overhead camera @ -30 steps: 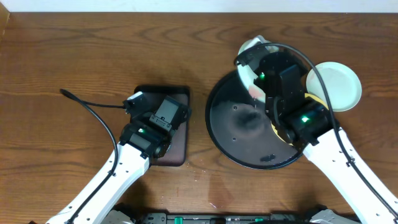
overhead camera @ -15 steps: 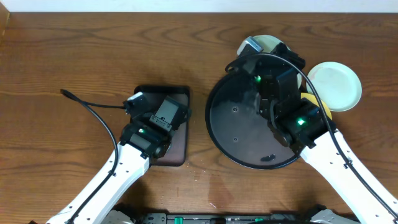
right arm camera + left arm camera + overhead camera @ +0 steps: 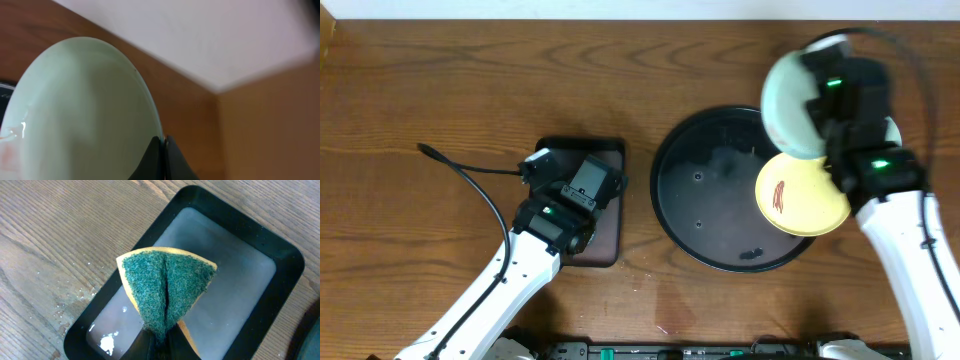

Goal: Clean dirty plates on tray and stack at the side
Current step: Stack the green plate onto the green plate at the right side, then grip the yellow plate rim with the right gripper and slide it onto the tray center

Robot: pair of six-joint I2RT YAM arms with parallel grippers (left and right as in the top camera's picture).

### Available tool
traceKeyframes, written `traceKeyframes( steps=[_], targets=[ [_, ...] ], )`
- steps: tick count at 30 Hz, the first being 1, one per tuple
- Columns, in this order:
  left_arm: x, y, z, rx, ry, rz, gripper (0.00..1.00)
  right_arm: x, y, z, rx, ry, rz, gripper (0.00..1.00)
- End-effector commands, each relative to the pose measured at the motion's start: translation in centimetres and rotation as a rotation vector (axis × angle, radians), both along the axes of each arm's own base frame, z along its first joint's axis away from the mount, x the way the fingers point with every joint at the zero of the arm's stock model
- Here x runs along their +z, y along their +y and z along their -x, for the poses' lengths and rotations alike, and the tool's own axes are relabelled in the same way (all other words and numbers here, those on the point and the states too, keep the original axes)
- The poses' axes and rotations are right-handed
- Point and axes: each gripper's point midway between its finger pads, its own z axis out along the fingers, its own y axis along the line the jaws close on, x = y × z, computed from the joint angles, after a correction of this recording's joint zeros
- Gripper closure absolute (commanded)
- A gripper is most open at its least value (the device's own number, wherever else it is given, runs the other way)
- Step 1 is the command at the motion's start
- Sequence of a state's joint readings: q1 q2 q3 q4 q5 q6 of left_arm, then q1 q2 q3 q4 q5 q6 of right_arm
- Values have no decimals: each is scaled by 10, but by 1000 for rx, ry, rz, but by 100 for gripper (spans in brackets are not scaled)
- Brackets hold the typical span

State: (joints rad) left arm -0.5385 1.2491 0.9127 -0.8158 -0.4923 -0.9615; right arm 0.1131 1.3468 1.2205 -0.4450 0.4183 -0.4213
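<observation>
I need to move my right gripper to the right in the overhead view next, lower its plate onto the third plate [image 3: 893, 132] and then let go, because the third plate is off the tray.
My right gripper [image 3: 823, 92] [image 3: 162, 138] is shut on the rim of a pale light-blue plate [image 3: 788, 106] [image 3: 80, 115] and holds it tilted up over the back right edge of the large round black tray [image 3: 705, 190]. A faint reddish mark shows at the plate's lower left in the right wrist view. The yellow plate [image 3: 802, 192] with a reddish-brown smear lies on the tray's right side. My left gripper [image 3: 572, 196] [image 3: 159, 336] is shut on a green and yellow sponge [image 3: 165, 285] above the small rectangular black tray [image 3: 605, 245] [image 3: 280, 250]. A third plate is hidden behind my right arm.
The rectangular tray holds a shallow film of water, and drops lie on the wood to its left [image 3: 65, 305]. A black cable [image 3: 460, 170] runs over the table at the left. The table's back edge meets a white wall [image 3: 200, 35].
My right arm has swung the pale plate right. The yellow plate, covered by the arm before, now shows. The left arm has not moved.
</observation>
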Motion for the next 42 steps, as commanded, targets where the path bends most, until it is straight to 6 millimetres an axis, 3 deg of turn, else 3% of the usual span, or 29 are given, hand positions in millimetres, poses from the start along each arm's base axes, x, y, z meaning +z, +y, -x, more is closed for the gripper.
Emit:
traceKeyframes(
  steps=[1,5,8,12,16,17,21,24,29,33,35,36,37,40,42],
  targets=[
    [-4,4,3,8,11,-12,92,-17,-35,-8,-101,-39,-384,99],
    [-3,4,3,8,11,-12,93,-45,-106,-6,-286,-43,-517,99],
    [-3,4,2,8,6,-9,93,-77,-143,-6,-403,-22,-601,99],
    [-2,3,0,8,-2,-4,93,-138,-165,-6,-487,80,-690,99],
    [-2,2,0,8,-3,-3,93,-176,-168,-10,-514,145,-709,99],
    [-2,3,0,8,-2,-4,93,-181,-168,-10,-518,155,-711,97],
    [-2,3,0,8,-2,-4,93,-177,-169,-12,-531,135,-726,60],
    [-2,2,0,8,-4,-3,93,-161,-169,-12,-534,92,-735,67],
    [-2,2,0,8,-4,-3,93,-114,-164,-3,-545,-5,-764,63],
    [-2,2,0,8,-5,-2,93,-85,-126,22,-507,26,-902,58],
    [-2,1,-1,6,-6,4,93,-77,-93,37,-435,99,-1001,46],
    [-2,0,-1,5,-6,8,93,-76,-78,46,-408,146,-1048,36],
    [-3,-1,-1,3,-6,16,93,-78,-66,54,-397,193,-1082,32],
    [-4,-5,-1,-5,0,35,92,-100,-43,85,-451,363,-1089,33],
    [-4,-6,-2,-8,0,44,93,-122,-44,107,-539,456,-1008,36]
  ],
)
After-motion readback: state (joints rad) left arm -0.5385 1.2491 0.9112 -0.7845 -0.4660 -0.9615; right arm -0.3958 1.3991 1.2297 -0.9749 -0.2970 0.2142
